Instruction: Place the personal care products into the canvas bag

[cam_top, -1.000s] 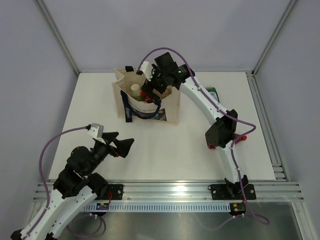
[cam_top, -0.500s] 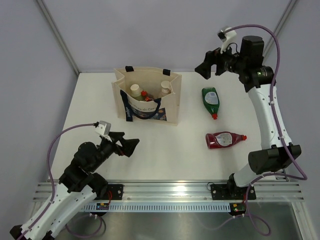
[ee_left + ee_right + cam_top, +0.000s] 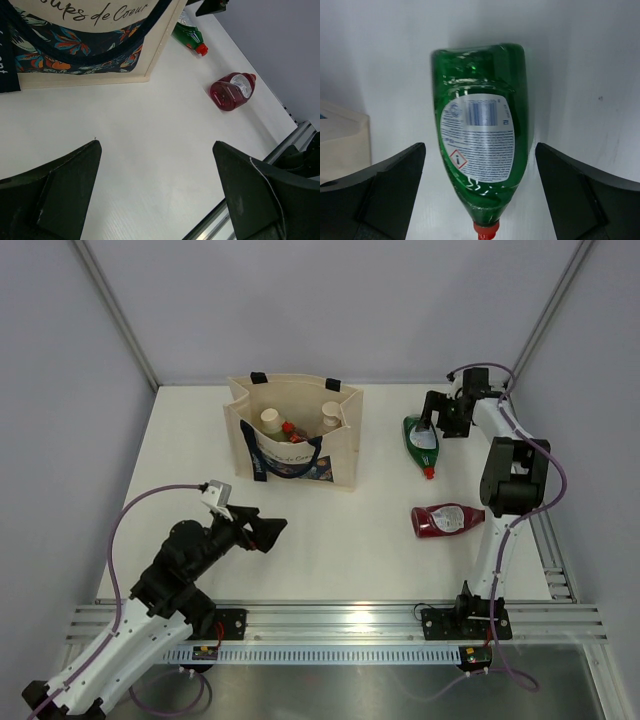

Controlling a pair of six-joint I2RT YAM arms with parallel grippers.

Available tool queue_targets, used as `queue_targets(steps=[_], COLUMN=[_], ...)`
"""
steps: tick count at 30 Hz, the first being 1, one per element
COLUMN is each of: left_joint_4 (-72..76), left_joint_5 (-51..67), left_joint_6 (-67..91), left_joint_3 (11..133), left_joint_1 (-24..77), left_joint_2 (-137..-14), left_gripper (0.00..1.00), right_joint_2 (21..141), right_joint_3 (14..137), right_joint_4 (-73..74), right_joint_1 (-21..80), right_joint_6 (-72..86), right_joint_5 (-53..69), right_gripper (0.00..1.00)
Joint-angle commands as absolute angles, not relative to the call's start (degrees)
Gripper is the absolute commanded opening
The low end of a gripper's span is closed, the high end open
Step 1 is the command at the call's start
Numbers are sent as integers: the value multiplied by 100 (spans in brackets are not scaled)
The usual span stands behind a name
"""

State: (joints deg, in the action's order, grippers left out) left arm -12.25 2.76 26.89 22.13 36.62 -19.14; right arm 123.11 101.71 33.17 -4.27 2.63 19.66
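Observation:
My right gripper has the green bottle still beyond the tips of its open fingers, so next it will go down and to the left in the top view and close on the green bottle's labelled middle (image 3: 423, 440) (image 3: 479, 139).
The beige canvas bag (image 3: 345, 445) stands at the back left, with two cream-capped bottles (image 3: 270, 419) and a red bottle (image 3: 288, 428) inside. A dark green squeeze bottle (image 3: 421, 440) with a red cap lies right of the bag. A second red squeeze bottle (image 3: 447, 519) lies nearer the front. My right gripper (image 3: 434, 420) is open and low over the green bottle (image 3: 482, 145), with the bottle still beyond its fingertips and not touching them. My left gripper (image 3: 262, 532) is open and empty above the table, in front of the bag (image 3: 80, 45).
Grey walls close in the table at the back and sides. A metal rail (image 3: 340, 618) runs along the near edge. The left wrist view also shows the green bottle (image 3: 189, 34) and the red bottle (image 3: 231, 91). A bag corner (image 3: 340, 135) shows in the right wrist view.
My right arm left the bag's mouth, swung up and to the right, then came down over the green bottle. My left arm edged slightly forward and right.

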Motion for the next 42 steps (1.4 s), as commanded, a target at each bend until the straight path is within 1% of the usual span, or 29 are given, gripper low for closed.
queue_targets(steps=[1,4,10,15,18,24,28,33,39,40,41,42], left_joint_4=[-765,-730,-361,-246,-185,-88,-35,79,35,35,35,44], left_joint_5=[352,369,580,668,703,747,843,932,949,967,975,984], left_joint_6=[2769,2777,2856,2909,2927,3006,3093,3138,3120,3111,3120,3120], left_joint_3=[2153,2066,1943,1934,1942,1934,1872,1872,1872,1863,1863,1863], left_joint_1=[3639,3639,3639,3647,3639,3639,3639,3639,3639,3639,3639,3639], left_joint_2=[-1907,-1863,-1977,-2065,-2057,-2065,-2074,-2057,-1978,-1969,-1986,-1986], left_gripper=[99,99,99,99,99,99,99,99,99,99,99,99], right_joint_2=[12225,12453,13051,13333,13350,13570,13658,13895,14080,14080,14054,14036], right_joint_3=[10503,10661,11118,11460,11496,11925,12067,12436,12770,12762,12727,12674], right_joint_4=[3182,3339,4112,4377,4438,5114,5387,5616,6047,6047,6029,6012], right_joint_1=[-369,-369,-360,-369,-360,-238,-53,-35,421,552,606,659], right_joint_6=[263,299,123,220,202,-156,-299,-106,-299,-334,-360,-421], right_joint_5=[1424,1336,2081,2250,2145,2092,1741,1530,854,618,502,405], right_gripper=[99,99,100,100,100,99,100,99,100,98,90,86])
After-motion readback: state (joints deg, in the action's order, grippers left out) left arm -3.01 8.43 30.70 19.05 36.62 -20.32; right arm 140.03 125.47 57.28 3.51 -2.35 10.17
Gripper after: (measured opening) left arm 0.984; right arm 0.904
